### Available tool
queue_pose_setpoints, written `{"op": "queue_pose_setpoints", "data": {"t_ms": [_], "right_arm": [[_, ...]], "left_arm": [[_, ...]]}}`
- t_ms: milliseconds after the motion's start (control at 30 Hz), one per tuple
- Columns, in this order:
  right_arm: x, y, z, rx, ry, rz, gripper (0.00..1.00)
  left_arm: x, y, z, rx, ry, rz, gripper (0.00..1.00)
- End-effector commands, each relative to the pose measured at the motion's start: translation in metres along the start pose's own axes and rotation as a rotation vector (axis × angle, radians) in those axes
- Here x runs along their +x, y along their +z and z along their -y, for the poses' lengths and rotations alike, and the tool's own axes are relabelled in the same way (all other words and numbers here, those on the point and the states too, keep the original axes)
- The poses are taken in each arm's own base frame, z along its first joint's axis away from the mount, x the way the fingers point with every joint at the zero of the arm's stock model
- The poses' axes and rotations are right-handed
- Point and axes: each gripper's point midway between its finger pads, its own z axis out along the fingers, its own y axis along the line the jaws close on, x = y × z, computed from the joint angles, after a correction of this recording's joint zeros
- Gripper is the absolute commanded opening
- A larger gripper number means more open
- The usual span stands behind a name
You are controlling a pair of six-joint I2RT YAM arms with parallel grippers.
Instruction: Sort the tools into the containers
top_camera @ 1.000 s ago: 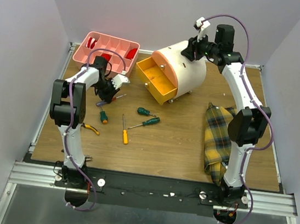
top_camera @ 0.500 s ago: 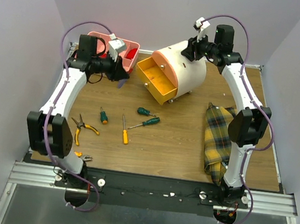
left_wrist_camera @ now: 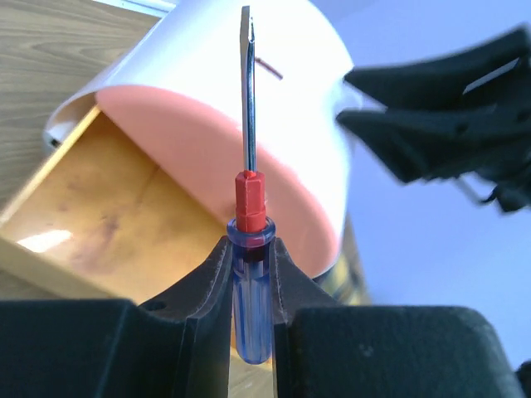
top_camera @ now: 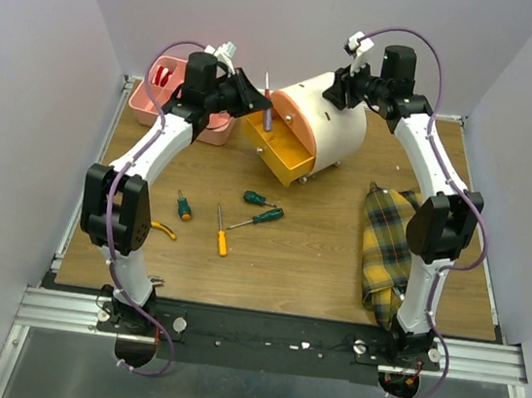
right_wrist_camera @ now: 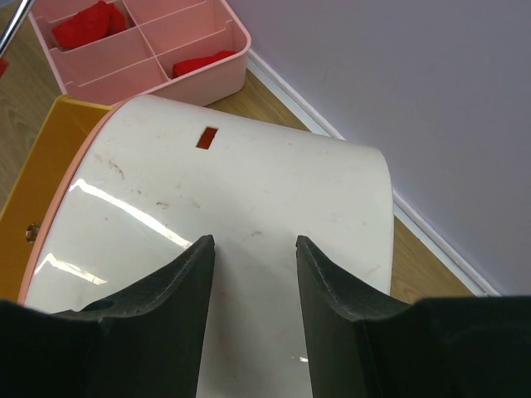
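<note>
The stem of the screwdriver is not yet lined up with the open drawer. I will next bring my left gripper down toward the drawer (top_camera: 283, 149) (left_wrist_camera: 148, 225), turn the screwdriver along the drawer's length, and let it go inside.
My left gripper (top_camera: 263, 110) is shut on a blue-handled screwdriver (left_wrist_camera: 250, 274) with a red collar. It holds the screwdriver in the air over the open yellow drawer (top_camera: 277, 150) of the cream drawer unit (top_camera: 326, 119). The shaft points toward the back wall. My right gripper (top_camera: 344, 87) is open and empty, its fingers (right_wrist_camera: 187, 282) just above the unit's white top (right_wrist_camera: 249, 191). The pink tray (top_camera: 152, 98) stands at the back left, partly hidden by my left arm, and shows in the right wrist view (right_wrist_camera: 211, 79) with red items inside.
Three green-handled screwdrivers (top_camera: 259, 199) (top_camera: 261, 218) (top_camera: 184, 206), an orange-handled screwdriver (top_camera: 222, 238) and yellow-handled pliers (top_camera: 164, 232) lie on the wood table left of centre. A yellow plaid cloth (top_camera: 386, 239) lies at the right by my right arm.
My left arm has lifted the blue screwdriver off the table near the tray and swung right with it to above the open drawer. The right arm has not moved.
</note>
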Motion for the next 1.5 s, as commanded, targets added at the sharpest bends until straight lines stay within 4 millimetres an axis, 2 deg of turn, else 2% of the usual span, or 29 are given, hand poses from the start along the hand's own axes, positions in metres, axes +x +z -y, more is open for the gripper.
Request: {"op": "queue_pose_setpoints", "data": {"t_ms": [0, 167, 267, 333, 467, 500, 567, 600, 633, 700, 833, 867, 900, 933, 967, 1000, 1033, 1100, 1200, 1333, 1367, 1467], "right_arm": [[0.080, 0.002, -0.016, -0.019, 0.099, -0.236, 0.52], [0.078, 0.002, -0.014, -0.013, 0.094, -0.231, 0.52], [0.074, 0.003, -0.012, -0.008, 0.089, -0.223, 0.52], [0.074, 0.004, -0.013, -0.013, 0.091, -0.223, 0.52], [0.074, 0.004, -0.011, -0.011, 0.091, -0.222, 0.52], [0.074, 0.004, -0.011, -0.010, 0.089, -0.222, 0.52], [0.074, 0.004, -0.012, -0.010, 0.086, -0.224, 0.52], [0.076, 0.004, -0.012, -0.009, 0.088, -0.226, 0.52], [0.076, 0.004, -0.012, -0.009, 0.085, -0.226, 0.52], [0.076, 0.004, -0.012, -0.008, 0.085, -0.226, 0.52], [0.076, 0.005, -0.010, -0.007, 0.084, -0.226, 0.52], [0.076, 0.005, -0.011, -0.008, 0.083, -0.226, 0.52], [0.076, 0.005, -0.011, -0.008, 0.083, -0.226, 0.52], [0.076, 0.006, -0.011, -0.012, 0.084, -0.225, 0.52], [0.077, 0.006, -0.011, -0.013, 0.086, -0.226, 0.52], [0.077, 0.006, -0.011, -0.014, 0.087, -0.225, 0.52], [0.078, 0.008, -0.012, -0.017, 0.090, -0.225, 0.52], [0.076, 0.009, -0.011, -0.018, 0.092, -0.220, 0.52], [0.077, 0.010, -0.012, -0.023, 0.098, -0.221, 0.52], [0.077, 0.012, -0.012, -0.028, 0.107, -0.219, 0.52], [0.078, 0.012, -0.013, -0.032, 0.111, -0.222, 0.52], [0.080, 0.010, -0.013, -0.030, 0.106, -0.227, 0.52]], "left_arm": [[-0.016, 0.008, -0.002, -0.164, -0.277, 0.124, 0.00], [0.006, 0.004, -0.024, -0.328, -0.379, 0.138, 0.00], [0.012, 0.006, -0.034, -0.361, -0.410, 0.148, 0.08], [0.016, 0.012, -0.030, -0.339, -0.407, 0.131, 0.13], [0.013, 0.024, -0.016, -0.274, -0.347, 0.120, 0.36], [0.009, 0.024, -0.012, -0.263, -0.329, 0.122, 0.46], [0.007, 0.024, -0.010, -0.256, -0.295, 0.121, 0.56], [0.005, 0.022, -0.006, -0.247, -0.274, 0.123, 0.64], [0.004, 0.021, -0.006, -0.246, -0.244, 0.121, 0.66], [0.001, 0.015, -0.004, -0.249, -0.217, 0.122, 0.69], [-0.022, -0.013, -0.001, -0.243, -0.097, 0.156, 0.70], [-0.027, -0.023, -0.011, -0.267, 0.005, 0.149, 0.70], [-0.028, -0.035, -0.011, -0.278, 0.066, 0.149, 0.70], [-0.026, -0.044, -0.020, -0.316, 0.127, 0.139, 0.70], [-0.013, -0.058, -0.038, -0.412, 0.135, 0.099, 0.70], [-0.009, -0.077, -0.060, -0.527, 0.160, 0.105, 0.70], [0.001, -0.088, -0.074, -0.590, 0.156, 0.079, 0.70], [0.037, -0.108, -0.101, -0.681, 0.184, -0.039, 0.68], [0.068, -0.128, -0.133, -0.795, 0.202, -0.130, 0.64], [0.105, -0.148, -0.162, -0.899, 0.158, -0.218, 0.54], [0.109, -0.162, -0.172, -0.984, 0.135, -0.211, 0.53], [0.133, -0.177, -0.184, -1.047, 0.100, -0.255, 0.57]]}}
